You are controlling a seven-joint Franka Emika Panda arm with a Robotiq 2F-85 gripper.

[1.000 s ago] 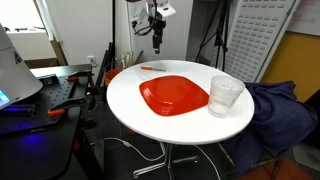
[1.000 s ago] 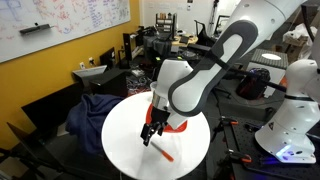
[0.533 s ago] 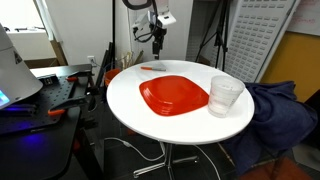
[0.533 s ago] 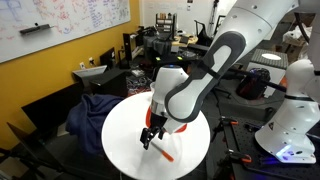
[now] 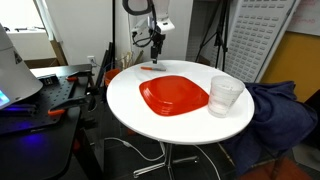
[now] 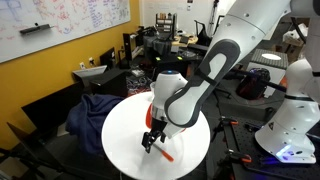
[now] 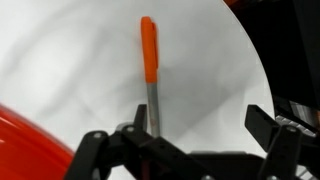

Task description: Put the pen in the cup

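The pen lies off-centre near one finger, so my gripper should lower and shift to the left in the wrist view to get onto the pen's grey part (image 5: 159, 66) (image 7: 153, 106).
The orange pen (image 5: 152, 69) lies flat on the round white table (image 5: 130, 100) near its far edge, beside the red plate (image 5: 175, 95). The clear cup (image 5: 226, 95) stands upright at the table's other side, past the plate. My gripper (image 5: 157, 45) hangs open and empty a little above the pen. In the wrist view the pen (image 7: 148, 55) has an orange body and a grey lower part, which runs down next to the left finger of my open gripper (image 7: 198, 112). In an exterior view the pen (image 6: 163, 152) lies just below my gripper (image 6: 150, 140); the cup is partly hidden there.
A dark blue cloth (image 5: 275, 110) is draped beside the table. A black bench with tools (image 5: 50, 95) stands on the other side. The red plate (image 6: 180, 127) sits partly behind the arm. White robot bodies (image 6: 295, 100) and cluttered desks stand around.
My gripper has come down towards the table and the pen. It stays open. The pen, plate and cup have not moved.
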